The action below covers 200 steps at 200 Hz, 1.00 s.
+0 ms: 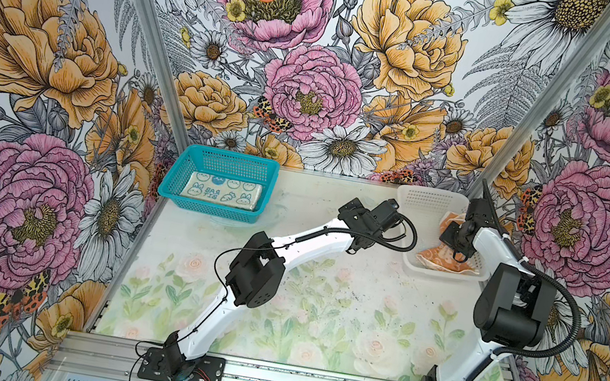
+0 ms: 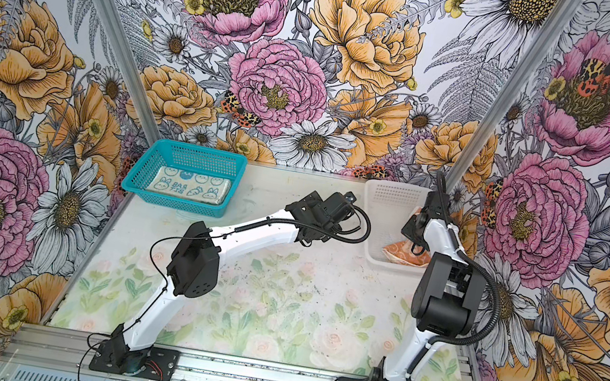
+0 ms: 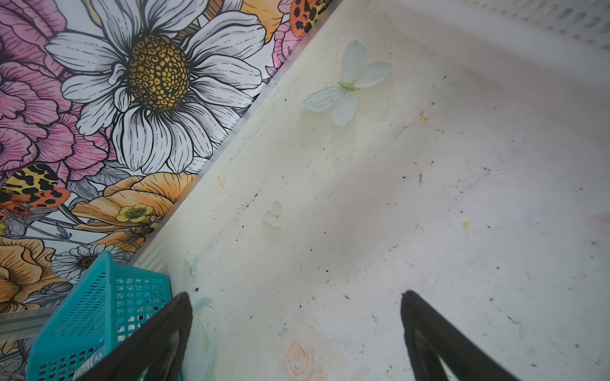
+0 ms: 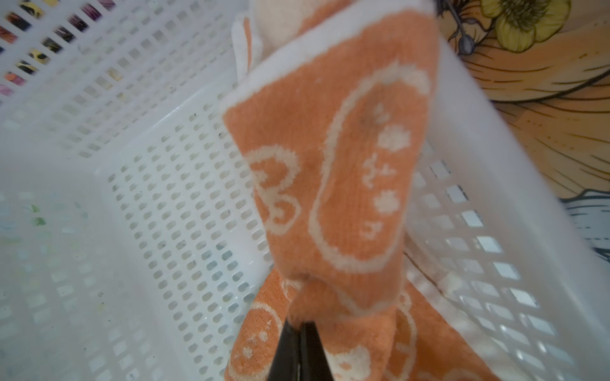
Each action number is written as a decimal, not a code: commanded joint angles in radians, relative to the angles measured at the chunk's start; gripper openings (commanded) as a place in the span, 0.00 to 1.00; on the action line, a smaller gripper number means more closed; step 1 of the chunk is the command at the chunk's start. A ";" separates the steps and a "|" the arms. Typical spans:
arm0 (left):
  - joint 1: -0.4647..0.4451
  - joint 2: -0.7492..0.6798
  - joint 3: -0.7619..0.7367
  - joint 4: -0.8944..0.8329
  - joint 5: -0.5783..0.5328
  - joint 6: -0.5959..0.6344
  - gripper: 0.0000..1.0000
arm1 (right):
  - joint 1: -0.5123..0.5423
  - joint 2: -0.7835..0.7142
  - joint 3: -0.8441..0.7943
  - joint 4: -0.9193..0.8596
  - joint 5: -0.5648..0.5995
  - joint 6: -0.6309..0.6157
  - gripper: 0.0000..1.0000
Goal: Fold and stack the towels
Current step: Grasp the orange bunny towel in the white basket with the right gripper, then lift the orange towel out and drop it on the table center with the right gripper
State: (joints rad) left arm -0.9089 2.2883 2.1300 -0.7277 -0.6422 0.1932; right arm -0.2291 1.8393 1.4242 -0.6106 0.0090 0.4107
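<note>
The orange towel's fold goes up with my right gripper next, swings toward the teal basket (image 1: 180,175) and comes down for release. Bare tabletop lies past the white basket's side from this gripper.
An orange towel (image 4: 346,184) with white bunny prints lies crumpled in the white mesh basket (image 4: 132,165) at the back right. My right gripper (image 4: 298,325) is shut on a bunched fold of it, and the cloth rises in front of the fingertips. In both top views the same orange towel (image 1: 438,258) (image 2: 401,254) shows partly under the right arm. A cream towel (image 1: 223,191) (image 2: 191,186) with blue bunnies lies folded flat in the teal basket (image 1: 180,175). My left gripper (image 3: 295,293) stands open over bare table between the two baskets, holding nothing.
The teal basket (image 3: 99,306) sits well away from the left gripper, across bare table. The white basket's wall (image 3: 561,16) lies ahead of the left gripper. Floral walls close in the table at the back and both sides. The flower-printed tabletop (image 1: 317,307) stretches toward the front.
</note>
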 commanded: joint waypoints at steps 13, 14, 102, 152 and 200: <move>0.035 -0.163 -0.073 0.053 -0.004 -0.079 0.99 | 0.063 -0.177 0.026 0.007 -0.071 0.028 0.00; 0.036 -0.169 -0.077 0.055 -0.002 -0.081 0.99 | 0.066 -0.180 0.026 0.006 -0.073 0.028 0.00; 0.162 -0.615 -0.512 0.158 0.060 -0.284 0.99 | 0.456 -0.302 0.283 -0.147 -0.073 0.077 0.00; 0.315 -0.931 -0.832 0.240 0.210 -0.462 0.99 | 0.759 -0.179 0.541 -0.204 -0.082 0.091 0.00; 0.403 -1.098 -0.996 0.288 0.242 -0.518 0.99 | 0.780 -0.107 0.530 -0.204 -0.115 0.091 0.00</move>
State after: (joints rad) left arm -0.5201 1.2266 1.1702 -0.4961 -0.4538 -0.2707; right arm 0.5819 1.6917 1.9751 -0.7959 -0.1001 0.4931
